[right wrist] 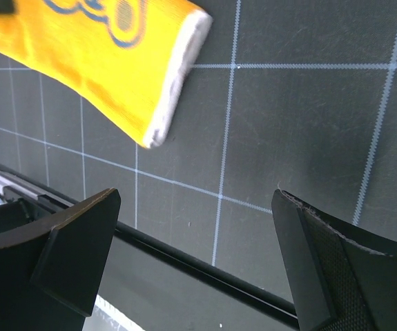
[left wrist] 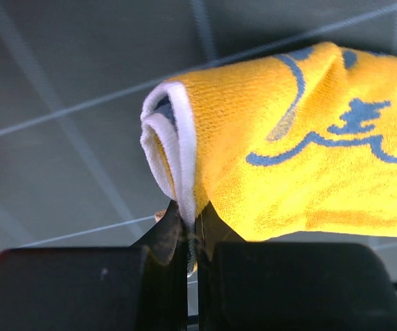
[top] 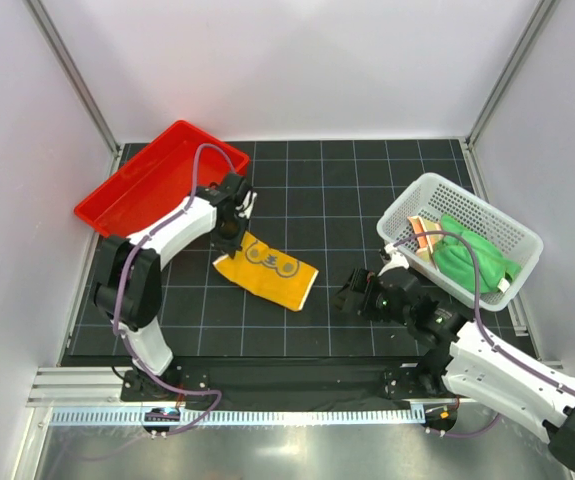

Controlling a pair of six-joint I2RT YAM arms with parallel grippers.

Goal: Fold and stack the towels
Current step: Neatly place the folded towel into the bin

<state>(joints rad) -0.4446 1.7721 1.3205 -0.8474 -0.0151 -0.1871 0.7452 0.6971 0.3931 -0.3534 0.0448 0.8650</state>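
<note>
My left gripper lifts outward and to the left in the top view next, lowers into the red tray (top: 161, 178) and releases, since the yellow-orange towel (top: 267, 268) is folded.
The yellow-orange towel (top: 267, 268) with a grey-blue cartoon animal face is held folded just above the black mat. My left gripper (top: 229, 228) is shut on its upper-left end. In the left wrist view the jaws (left wrist: 192, 224) pinch the white folded edge of this towel (left wrist: 288, 158). My right gripper (top: 352, 292) hovers just right of the towel's other end, open and holding nothing. In the right wrist view, its fingers (right wrist: 197, 196) stand wide apart over bare mat, with the towel's corner (right wrist: 115, 62) beyond them. The green towel (top: 477, 262) and the striped towel (top: 425, 237) lie bunched in the white basket (top: 512, 225).
A red tray (top: 157, 175) sits at the back left, close behind my left arm. The basket stands at the right edge of the mat, beside my right arm. White walls close in the cell on three sides.
</note>
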